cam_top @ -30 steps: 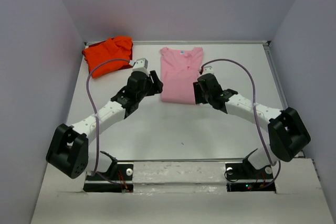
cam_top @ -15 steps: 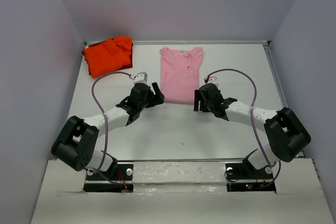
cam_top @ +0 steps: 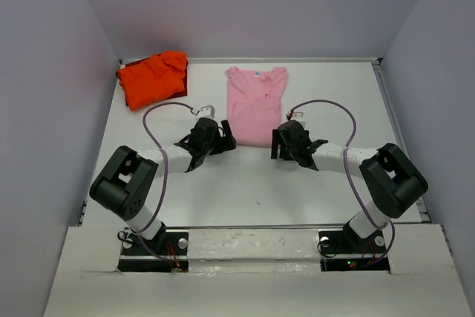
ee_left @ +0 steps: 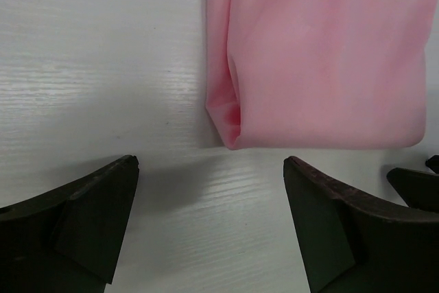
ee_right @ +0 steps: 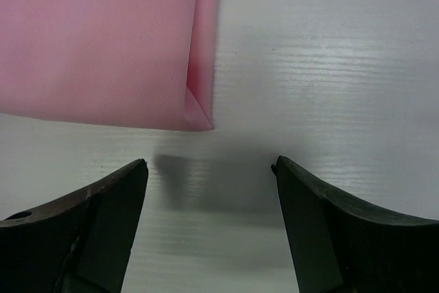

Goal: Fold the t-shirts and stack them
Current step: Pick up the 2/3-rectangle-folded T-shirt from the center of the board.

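My right gripper should go outward around the corner of the pink t-shirt's hem and then close.
The light pink t-shirt (cam_top: 256,105) lies flat at the back centre of the table, its sides folded in to make a narrow strip with the neck at the far end. The orange-red t-shirt (cam_top: 152,78) sits crumpled in the back left corner. My left gripper (cam_top: 225,139) is open just short of the pink hem's left corner, and in the left wrist view the pink t-shirt (ee_left: 322,53) ends just ahead of the left gripper (ee_left: 209,162). My right gripper (cam_top: 277,144) is open near the hem's right corner; the pink t-shirt (ee_right: 103,39) lies beyond the right gripper (ee_right: 209,162). Neither holds anything.
The white table (cam_top: 252,183) is walled at the left, back and right. Both arms lie low, elbows folded back toward their bases at the near edge. A tip of the right gripper's finger (ee_left: 418,186) shows at the right edge of the left wrist view.
Both grippers have drawn back toward the near edge, to just short of the pink hem. The arms have folded lower, and the pink t-shirt lies where it was.
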`<state>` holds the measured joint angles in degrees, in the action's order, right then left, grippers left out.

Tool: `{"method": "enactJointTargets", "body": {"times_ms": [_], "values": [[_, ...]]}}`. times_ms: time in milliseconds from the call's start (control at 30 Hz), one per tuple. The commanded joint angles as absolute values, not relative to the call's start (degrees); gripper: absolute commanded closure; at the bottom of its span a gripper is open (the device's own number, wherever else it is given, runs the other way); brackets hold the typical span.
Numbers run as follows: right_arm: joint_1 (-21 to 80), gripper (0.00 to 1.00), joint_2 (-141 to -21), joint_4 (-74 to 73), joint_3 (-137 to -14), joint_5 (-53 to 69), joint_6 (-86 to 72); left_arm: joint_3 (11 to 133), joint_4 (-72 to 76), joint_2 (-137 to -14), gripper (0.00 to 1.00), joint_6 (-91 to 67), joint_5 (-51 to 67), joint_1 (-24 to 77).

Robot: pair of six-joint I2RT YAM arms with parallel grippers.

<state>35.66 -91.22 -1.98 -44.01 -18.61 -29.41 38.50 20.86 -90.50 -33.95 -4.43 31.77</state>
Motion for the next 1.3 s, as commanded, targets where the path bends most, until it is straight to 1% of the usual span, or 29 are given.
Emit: {"method": "enactJointTargets", "body": {"times_ms": [0,400,733,800,867,933,967,1000,1033,1067,1100,1133,1167,1200,1233,1267], "values": [[35.9,0.2,-93.2,1.3,-46.2,-21.7,-30.3,41.2,23.0,-91.6,0.04,-33.1,-4.2,32.1],[35.9,0.2,-96.7,1.4,-50.4,-21.0,-29.8,42.4,25.6,-93.5,0.05,-32.3,-4.9,32.1],[35.9,0.2,-100.4,1.1,-52.7,-21.3,-29.4,45.8,25.8,-99.0,0.05,-31.6,-5.4,32.1],[35.9,0.22,-100.5,1.1,-52.7,-21.1,-29.4,45.5,26.1,-99.3,0.05,-31.5,-5.7,32.1],[35.9,0.28,-100.5,1.1,-52.7,-21.3,-29.2,45.7,26.1,-99.8,0.06,-31.3,-5.9,32.1],[35.9,0.33,-100.5,1.1,-52.7,-21.2,-29.0,45.9,26.1,-100.0,0.13,-31.1,-5.9,32.1],[35.9,0.43,-100.6,1.1,-52.8,-21.1,-29.0,46.1,26.0,-100.1,0.23,-31.0,-5.9,32.1],[35.9,0.47,-100.7,1.1,-52.8,-21.0,-29.0,46.1,25.8,-100.2,0.23,-31.0,-5.9,32.1],[35.9,0.53,-100.7,1.1,-52.8,-21.1,-28.9,46.3,25.7,-100.3,0.35,-31.0,-5.9,32.1],[35.9,0.62,-100.9,1.1,-52.7,-21.1,-29.0,46.5,25.4,-100.5,0.4,-31.1,-5.9,32.1],[35.9,0.76,-101.1,1.1,-52.7,-21.1,-29.0,46.6,25.0,-100.5,0.46,-31.2,-6.1,32.1],[35.9,0.83,-101.1,1.1,-52.6,-21.2,-29.0,46.8,24.8,-100.6,0.55,-31.3,-6.1,32.1],[35.9,0.92,-101.1,1.1,-52.4,-21.4,-29.0,46.7,24.8,-100.5,0.6,-31.2,-6.0,32.1],[35.9,0.96,-101.1,1.1,-52.3,-21.4,-29.0,46.6,24.8,-100.4,0.64,-31.2,-6.0,32.1],[35.9,1.0,-100.9,1.1,-52.2,-21.5,-29.0,46.1,24.8,-100.2,0.76,-31.4,-6.2,32.1],[35.9,1.0,-100.7,1.1,-51.9,-21.6,-29.0,45.9,24.9,-99.9,0.88,-31.4,-6.3,32.2]]}}
